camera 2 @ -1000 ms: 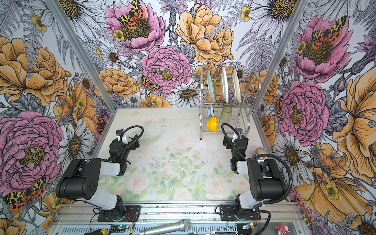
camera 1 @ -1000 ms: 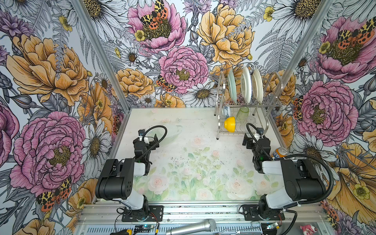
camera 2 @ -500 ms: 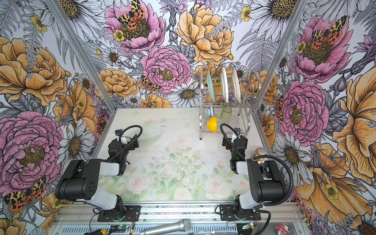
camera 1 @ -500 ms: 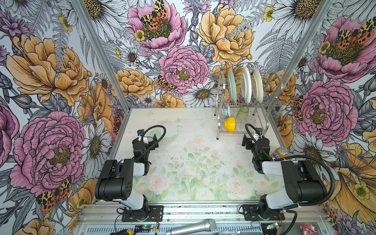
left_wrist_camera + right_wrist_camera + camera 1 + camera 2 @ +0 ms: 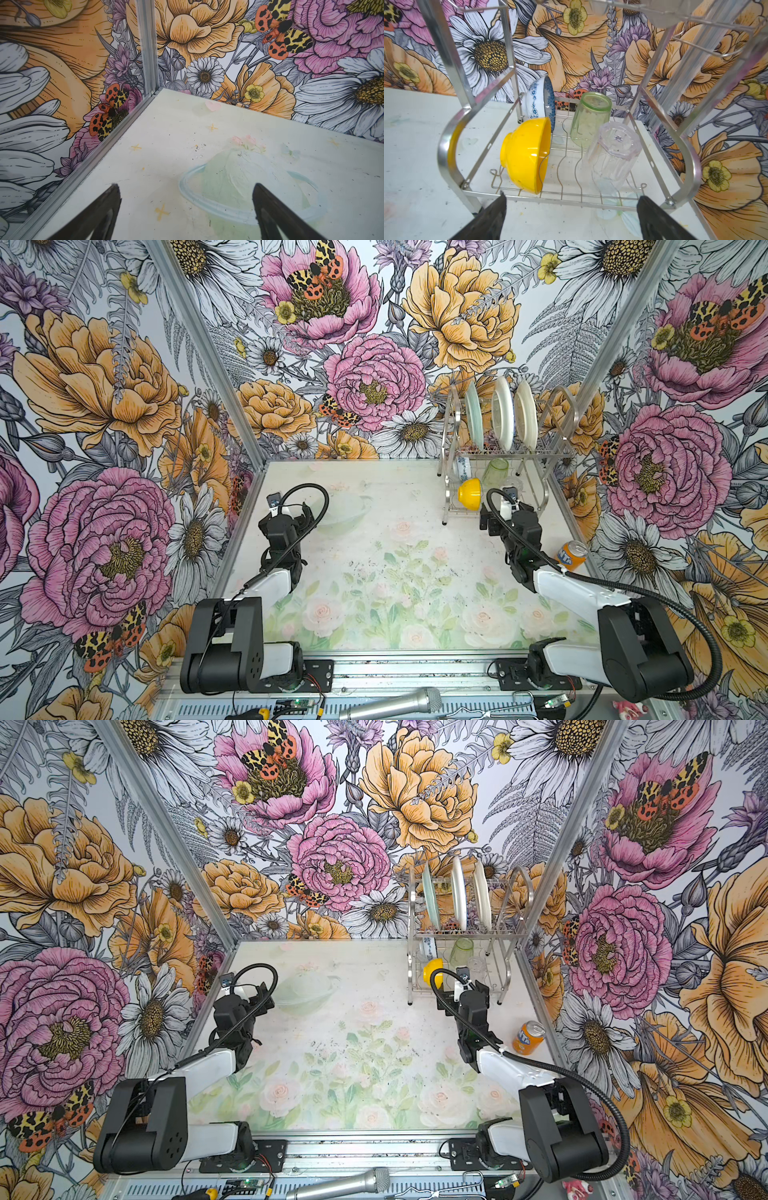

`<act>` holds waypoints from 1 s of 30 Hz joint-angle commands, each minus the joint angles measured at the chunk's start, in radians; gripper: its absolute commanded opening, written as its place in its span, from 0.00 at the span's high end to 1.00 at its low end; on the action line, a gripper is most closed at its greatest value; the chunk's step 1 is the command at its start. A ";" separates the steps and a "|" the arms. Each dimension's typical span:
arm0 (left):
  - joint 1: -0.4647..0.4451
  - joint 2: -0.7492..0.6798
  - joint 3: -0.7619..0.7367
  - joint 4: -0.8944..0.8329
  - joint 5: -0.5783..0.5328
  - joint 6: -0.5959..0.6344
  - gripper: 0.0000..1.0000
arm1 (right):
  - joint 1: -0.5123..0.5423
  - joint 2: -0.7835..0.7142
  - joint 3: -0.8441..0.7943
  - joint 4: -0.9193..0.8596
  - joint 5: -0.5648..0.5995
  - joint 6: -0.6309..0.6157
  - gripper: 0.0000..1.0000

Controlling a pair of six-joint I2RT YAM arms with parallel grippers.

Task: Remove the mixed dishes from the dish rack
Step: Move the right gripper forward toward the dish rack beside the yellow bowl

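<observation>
My right gripper will next move sideways past the yellow bowl (image 5: 527, 153) and close on the flat steel side band's near bend (image 5: 446, 150), because the bare table leaves the band's outer side clear.
The dish rack (image 5: 511, 454) (image 5: 465, 932) stands at the far right of the table in both top views. Upright in its upper shelf are a pale green plate (image 5: 473, 414), a white plate (image 5: 502, 413) and a cream plate (image 5: 525, 414). The right wrist view shows the lower tier: a yellow bowl (image 5: 527, 153) on edge, a blue-and-white bowl (image 5: 538, 99) behind it, an upside-down green tumbler (image 5: 588, 118) and an upside-down clear glass (image 5: 612, 153). My right gripper (image 5: 572, 198) (image 5: 505, 510) is open just in front of the rack's lower rail. My left gripper (image 5: 186, 186) (image 5: 299, 512) is open over bare table at the left.
An orange soda can (image 5: 573, 556) (image 5: 528, 1038) stands by the right wall, beside my right arm. Flowered walls close in three sides, with a metal corner post (image 5: 147, 47) ahead of the left gripper. A microphone (image 5: 390, 705) lies at the front edge.
Both arms have reached a little farther out. The right gripper has moved closer to the rack's front; both grippers stay open.
</observation>
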 commanded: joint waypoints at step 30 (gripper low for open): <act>-0.152 -0.064 0.056 -0.190 -0.140 -0.065 0.01 | 0.163 0.390 0.369 -0.150 -0.231 0.282 0.39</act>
